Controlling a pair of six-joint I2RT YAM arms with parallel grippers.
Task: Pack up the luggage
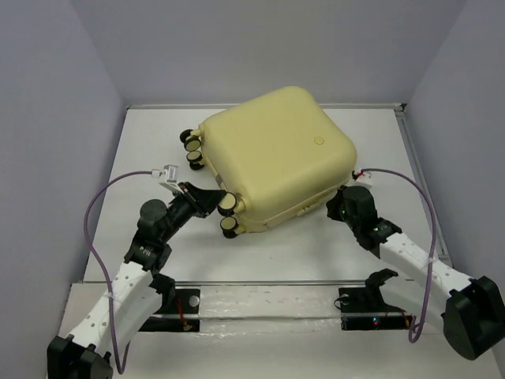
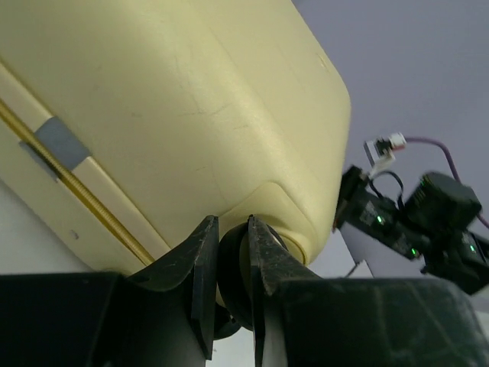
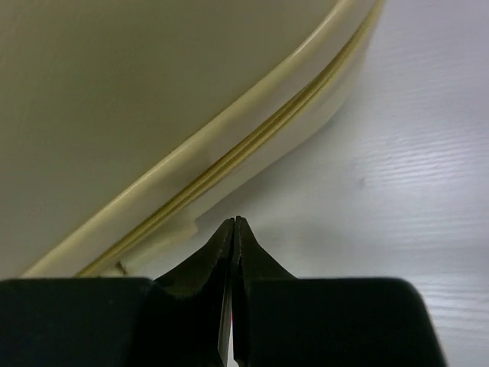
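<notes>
The caster wheel swings to the right in the top view next, over the bare near tabletop. My left gripper then releases it, since the suitcase lies slanted.
The luggage [image 1: 272, 158] is a pale yellow hard-shell suitcase, lying closed and flat on the white table [image 1: 316, 253]. Its caster wheels [image 1: 192, 140] point left. My left gripper [image 1: 215, 199] is at the near-left corner, shut on one black caster wheel [image 2: 233, 267] that sits between its fingers [image 2: 200, 252]; the shell [image 2: 191, 99] fills the view above. My right gripper [image 1: 335, 207] rests by the near-right corner, shut with nothing between its tips [image 3: 234, 222], just short of the zipper seam [image 3: 252, 145] of the case [image 3: 114, 92].
Grey walls close in the table on three sides. A metal rail [image 1: 418, 174] runs along the right edge. A clear strip [image 1: 260, 296] crosses the near edge between the arm bases. A grey tape patch [image 2: 61, 143] sits on the seam.
</notes>
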